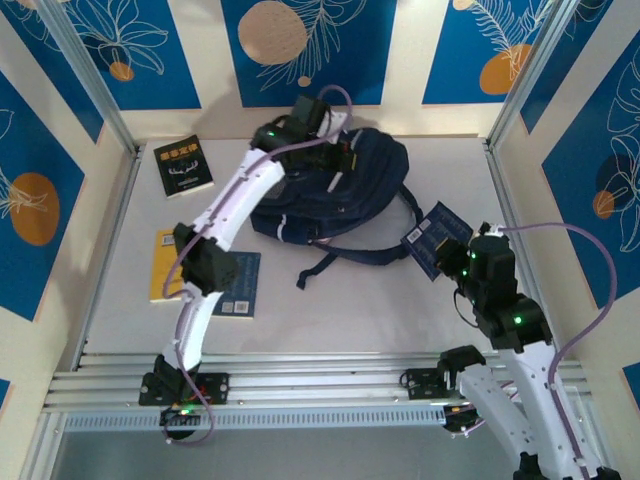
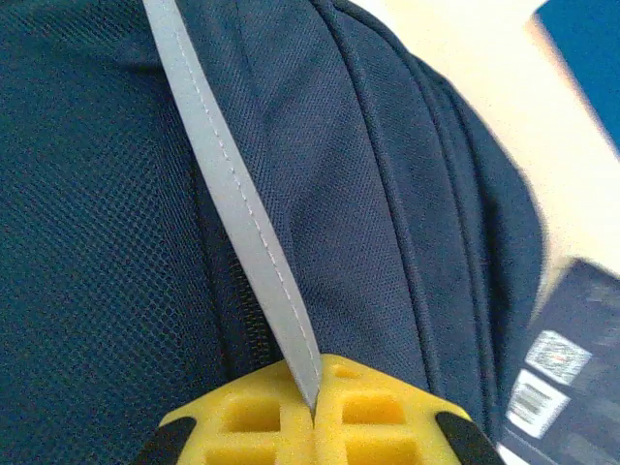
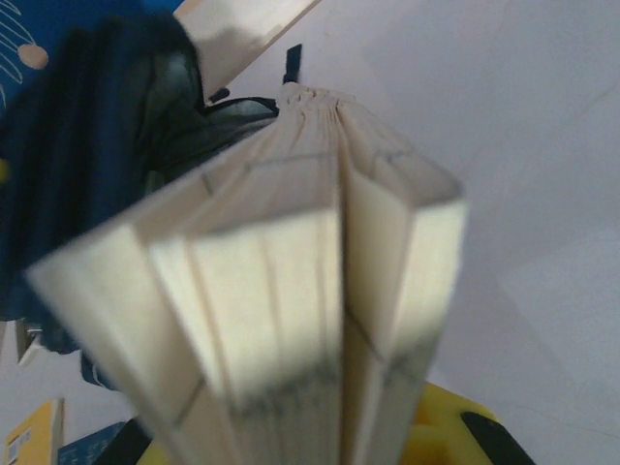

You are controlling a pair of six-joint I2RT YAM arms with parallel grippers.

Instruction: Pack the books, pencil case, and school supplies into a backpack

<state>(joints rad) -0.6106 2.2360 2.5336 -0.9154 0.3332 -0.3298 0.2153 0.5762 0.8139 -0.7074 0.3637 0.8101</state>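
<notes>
The open side of the backpack is facing the held dark blue book. My right gripper will move the book in next and let it go.
The navy backpack [image 1: 330, 195] lies at the back centre of the table. My left gripper [image 1: 342, 152] is on its top, shut on the backpack's pale grey stripe [image 2: 242, 203]; the yellow fingers [image 2: 378, 417] pinch the stripe's lower end. My right gripper [image 1: 462, 258] is shut on a dark blue book [image 1: 437, 238], held off the table just right of the backpack, its cream pages [image 3: 291, 281] fanning open. A black book [image 1: 183, 165], a yellow-orange book [image 1: 163, 262] and another dark blue book [image 1: 240, 288] lie at the left. The pencil case and school supplies are out of view.
Dark straps [image 1: 340, 258] trail from the backpack toward the table's middle. Patterned walls and metal posts [image 1: 85, 80] close in the back and sides. An aluminium rail [image 1: 320, 385] runs along the near edge between the arm bases.
</notes>
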